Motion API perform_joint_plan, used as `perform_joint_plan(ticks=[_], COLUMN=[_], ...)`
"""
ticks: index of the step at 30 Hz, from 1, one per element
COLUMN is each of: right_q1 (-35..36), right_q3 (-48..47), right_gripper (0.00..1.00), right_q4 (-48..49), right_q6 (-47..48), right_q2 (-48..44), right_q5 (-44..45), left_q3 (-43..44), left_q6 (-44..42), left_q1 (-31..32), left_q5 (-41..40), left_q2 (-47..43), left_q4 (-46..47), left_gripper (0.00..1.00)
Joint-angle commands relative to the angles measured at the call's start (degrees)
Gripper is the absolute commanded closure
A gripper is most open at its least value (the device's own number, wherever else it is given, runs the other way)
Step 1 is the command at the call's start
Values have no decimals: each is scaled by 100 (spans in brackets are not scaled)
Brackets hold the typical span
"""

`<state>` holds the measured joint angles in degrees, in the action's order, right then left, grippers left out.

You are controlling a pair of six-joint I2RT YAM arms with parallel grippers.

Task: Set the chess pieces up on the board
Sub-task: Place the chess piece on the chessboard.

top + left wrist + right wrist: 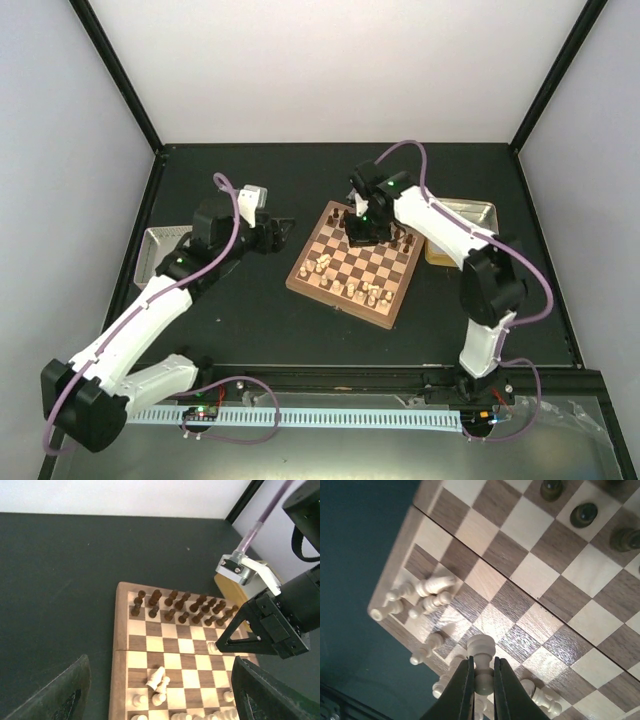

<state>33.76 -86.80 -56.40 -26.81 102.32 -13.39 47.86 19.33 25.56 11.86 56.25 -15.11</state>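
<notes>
My right gripper moves back and down toward the board's near side next, to reach an empty square just in front of the standing cream pieces.
The board (340, 304) lies angled at mid-table. Dark brown chess pieces (180, 607) stand in two rows along its far side. Cream chess pieces (159, 679) crowd the near side, and some lie toppled (434, 586). My right gripper (481, 664) is shut on a cream piece (480, 646), held above the squares near the cream rows. That same gripper (358, 232) hangs over the board's near half, close to the middle. My left gripper (276, 232) is just left of the board, open and empty. Its fingers (60, 695) frame the board's left edge.
A metal tray (152, 248) sits at the left behind my left arm. Another tray (472, 212) is at the right, behind the right arm. A yellowish block (438, 252) lies beside the board's right edge. Black frame posts stand at the table's corners.
</notes>
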Motion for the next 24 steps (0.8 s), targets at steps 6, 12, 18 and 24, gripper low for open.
perform_joint_plan(ticks=[6,12,18,24], right_q1=[64,189,372,452], right_q3=[-1457,-1565,-1672,-1732], right_gripper=[98,97,95,95], right_q4=[-2146,-2640,-2806,-2789], right_q6=[392,376,342,255], right_q2=[1164,1407,1659,1941], right_q5=[-101,81,220,406], left_q3=[289,355,477,486], left_q6=[-369,-482,-484,-526], left_q1=[-43,-43,-49,-51], left_q5=[-464,-642,-672,-801], left_q2=[393,500,685,699], left_q4=[79,96,-48,-84], left_gripper=[21,20,20,20])
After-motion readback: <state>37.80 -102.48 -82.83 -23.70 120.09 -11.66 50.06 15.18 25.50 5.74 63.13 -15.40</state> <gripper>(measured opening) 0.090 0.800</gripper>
